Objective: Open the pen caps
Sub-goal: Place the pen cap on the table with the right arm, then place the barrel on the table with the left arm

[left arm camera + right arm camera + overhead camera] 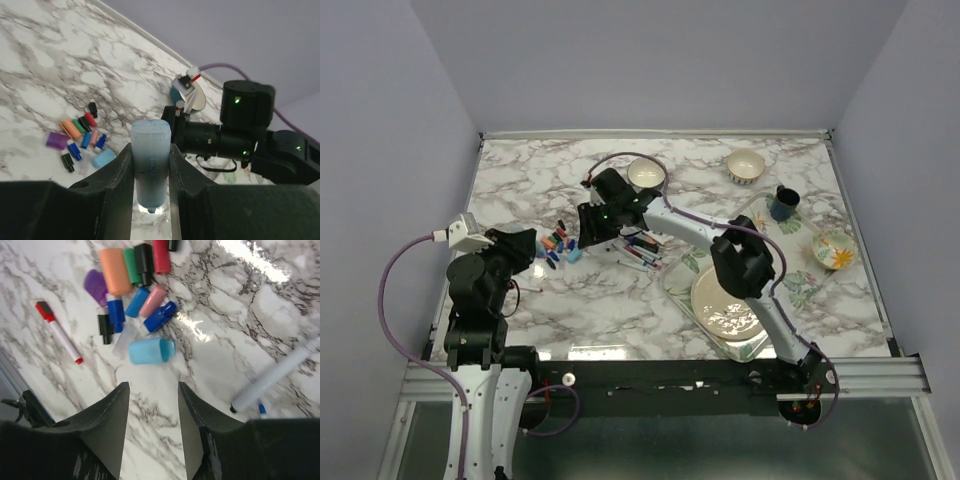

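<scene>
I should move my left gripper past the fat light-blue cap and down to the marble (607, 263) beside the pens to let go of the body of the pen, because the pen's blue tip is bare.
A heap of loose pen caps (135, 285) in orange, green, red, blue, pink, black and purple lies on the marble; it also shows as the pile of caps (558, 245) and the scattered caps (80, 137). A fat light-blue cap (150, 350) lies alone just ahead of my right gripper (154, 385), which hovers open with nothing between its fingers. My left gripper (150, 150) is shut on a thick pale-blue marker barrel (150, 170), blue tip pointing down, away from the camera. A thin white pen with a red cap (57, 332) lies to the left.
More pens (642, 250) lie right of the caps, and a white pen (280, 375) lies near my right fingers. Two bowls (644, 172) (745, 165) stand at the back. A tray (680, 285) on the right holds a plate (725, 305), a dark mug (783, 203) and a floral bowl (835, 250).
</scene>
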Robot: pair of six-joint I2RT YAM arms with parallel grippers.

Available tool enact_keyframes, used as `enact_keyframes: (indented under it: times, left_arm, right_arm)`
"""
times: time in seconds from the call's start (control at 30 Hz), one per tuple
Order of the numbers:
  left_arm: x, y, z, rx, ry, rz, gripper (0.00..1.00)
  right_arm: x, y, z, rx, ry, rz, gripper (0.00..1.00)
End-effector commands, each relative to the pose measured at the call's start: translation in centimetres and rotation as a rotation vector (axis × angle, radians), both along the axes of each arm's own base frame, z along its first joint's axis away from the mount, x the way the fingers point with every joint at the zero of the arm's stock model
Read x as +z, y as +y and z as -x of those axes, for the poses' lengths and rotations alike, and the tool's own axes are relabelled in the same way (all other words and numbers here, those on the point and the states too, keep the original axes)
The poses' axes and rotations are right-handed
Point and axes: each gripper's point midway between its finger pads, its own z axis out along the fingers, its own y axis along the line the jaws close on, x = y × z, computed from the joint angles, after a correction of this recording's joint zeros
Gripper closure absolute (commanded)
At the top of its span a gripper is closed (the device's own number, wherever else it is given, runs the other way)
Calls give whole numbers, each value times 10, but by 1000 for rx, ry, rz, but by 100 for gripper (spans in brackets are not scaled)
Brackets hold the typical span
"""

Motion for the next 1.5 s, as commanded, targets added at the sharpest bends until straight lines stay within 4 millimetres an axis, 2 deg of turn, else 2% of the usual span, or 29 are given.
enact_keyframes:
  times: [0.0,0.03,0.07,0.1,0.13,0.17,0.23,0.27,0.3,0.33,0.37,0.4,0.43,0.5,0.53,0.6,0.63,0.67,0.7,0.73,0.77,0.83,0.97,1.07,1.1,1.23,1.27,1.3,1.47]
  left_arm:
    - [-11,-46,1,-243,37,107,100]
    - [-19,-50,0,-263,61,125,100]
    - [-21,-58,1,-317,68,136,100]
    - [-28,-61,-2,-335,98,144,100]
    - [-36,-66,-2,-363,123,157,100]
    - [-38,-70,-4,-390,125,162,100]
    - [-52,-78,-7,-432,188,167,100]
    - [-57,-88,-5,-476,210,146,100]
    - [-69,-88,-10,-454,261,134,100]
    - [-70,-92,-12,-459,279,115,100]
    - [-78,-107,-6,-505,319,84,100]
    - [-84,-111,-7,-503,350,69,100]
    - [-95,-112,-13,-462,402,46,100]
    - [-109,-127,-9,-449,471,67,100]
    - [-127,-124,-11,-396,515,70,100]
    - [-135,-133,-13,-358,505,147,100]
    - [-157,-133,-7,-299,551,240,100]
    - [-153,-134,-16,-268,489,294,100]
    - [-160,-135,-16,-243,486,334,100]
    - [-180,-134,-9,-202,528,398,100]
    - [-174,-136,-18,-189,470,433,100]
    - [-187,-137,-19,-164,490,455,100]
    - [-188,-149,-33,-164,489,490,99]
    - [-197,-151,-40,-132,509,492,84]
    - [-198,-152,-41,-121,512,508,75]
    - [-207,-153,-47,-97,531,496,61]
    - [-207,-154,-48,-103,528,495,59]
    - [-207,-154,-48,-103,529,491,51]
    - [-195,-160,-52,-151,501,458,37]
  right_arm:
    - [89,-39,-23,18,-243,-36,48]
    - [89,-49,-18,43,-242,-26,48]
    - [110,-60,-18,94,-314,-33,48]
    - [118,-67,-15,144,-346,-32,48]
    - [116,-75,1,230,-321,-28,48]
    - [136,-88,6,346,-415,-43,48]
    - [151,-105,39,515,-406,-112,50]
    - [142,-120,45,582,-432,-104,50]
    - [163,-132,57,608,-490,-122,50]
    - [165,-141,56,600,-541,-95,50]
    - [147,-155,61,608,-546,-53,49]
    - [169,-166,65,595,-633,-59,47]
    - [174,-171,59,567,-691,-45,43]
    - [171,-190,59,525,-696,-49,40]
    - [187,-194,62,511,-730,-102,38]
    - [191,-209,57,461,-705,-151,38]
    - [194,-214,60,458,-702,-192,37]
    - [195,-222,54,426,-685,-205,37]
    - [196,-225,55,419,-674,-223,37]
    - [198,-227,57,420,-657,-247,37]
    - [200,-232,56,401,-639,-263,37]
    - [204,-231,60,408,-629,-302,37]
    - [204,-230,67,427,-610,-333,37]
    - [206,-230,68,429,-609,-338,37]
    - [205,-231,68,427,-608,-340,37]
    - [211,-234,70,426,-618,-352,37]
    - [212,-235,69,422,-620,-354,37]
    - [211,-236,69,422,-618,-354,37]
    - [214,-237,70,423,-615,-367,37]
